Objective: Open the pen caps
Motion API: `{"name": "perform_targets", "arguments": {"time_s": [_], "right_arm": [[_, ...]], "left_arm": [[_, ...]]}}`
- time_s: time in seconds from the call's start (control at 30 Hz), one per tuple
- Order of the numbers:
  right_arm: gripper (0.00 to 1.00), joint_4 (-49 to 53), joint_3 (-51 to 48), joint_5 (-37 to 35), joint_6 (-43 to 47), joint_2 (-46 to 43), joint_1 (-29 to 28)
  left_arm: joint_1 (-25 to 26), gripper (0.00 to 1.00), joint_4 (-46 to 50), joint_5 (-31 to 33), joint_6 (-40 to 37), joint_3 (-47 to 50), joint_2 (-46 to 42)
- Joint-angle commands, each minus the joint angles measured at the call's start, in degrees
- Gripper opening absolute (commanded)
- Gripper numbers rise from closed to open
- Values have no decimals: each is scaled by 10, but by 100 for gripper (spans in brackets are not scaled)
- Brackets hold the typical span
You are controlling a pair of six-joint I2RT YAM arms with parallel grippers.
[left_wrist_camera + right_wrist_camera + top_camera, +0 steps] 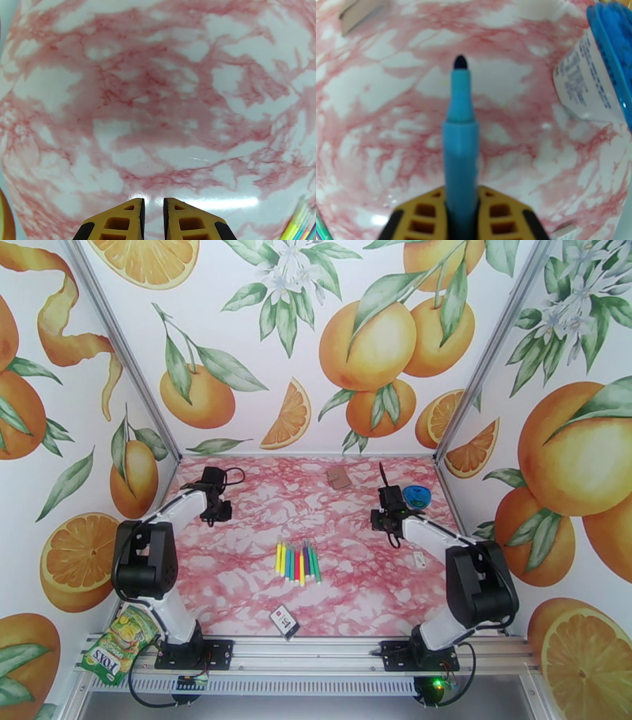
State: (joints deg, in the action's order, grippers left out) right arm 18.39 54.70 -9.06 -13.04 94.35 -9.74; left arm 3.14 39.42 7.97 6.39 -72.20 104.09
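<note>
The blue marker goes down to the table below in my right gripper next and is released there, since the marker's tip is already uncapped.
A row of several thin markers point(298, 562) in yellow, green, pink, blue and purple lies mid-table. My right gripper point(387, 515) is shut on a blue marker point(461, 150). That marker points away from the fingers with its dark tip point(460, 62) bare and no cap on it. My left gripper point(215, 511) hovers over bare table at the left, slightly open, with nothing seen between its yellow fingers point(118, 221). The ends of the row of markers point(302, 223) show at the corner of the left wrist view.
A round blue-lidded container point(415, 496) stands just right of the right gripper, large in its wrist view point(600, 67). A brown card point(340, 477) lies at the back. A black-and-white card point(285, 622) lies near the front edge and a small white one point(419, 560) at the right. Walls enclose the table on three sides.
</note>
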Motion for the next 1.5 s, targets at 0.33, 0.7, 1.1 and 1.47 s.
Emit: {"name": "perform_targets", "arguments": {"time_s": [0.33, 0.7, 1.1, 1.47], "right_arm": [[4, 60, 57, -24, 5, 72, 26], [7, 73, 63, -39, 4, 95, 31], [16, 75, 61, -47, 6, 100, 33], [26, 77, 61, -46, 9, 104, 33]], "left_arm": [[-28, 4, 19, -17, -22, -23, 48], [-34, 11, 28, -12, -19, -31, 75], [-46, 25, 28, -16, -19, -30, 78], [-46, 31, 31, -22, -19, -32, 79]]}}
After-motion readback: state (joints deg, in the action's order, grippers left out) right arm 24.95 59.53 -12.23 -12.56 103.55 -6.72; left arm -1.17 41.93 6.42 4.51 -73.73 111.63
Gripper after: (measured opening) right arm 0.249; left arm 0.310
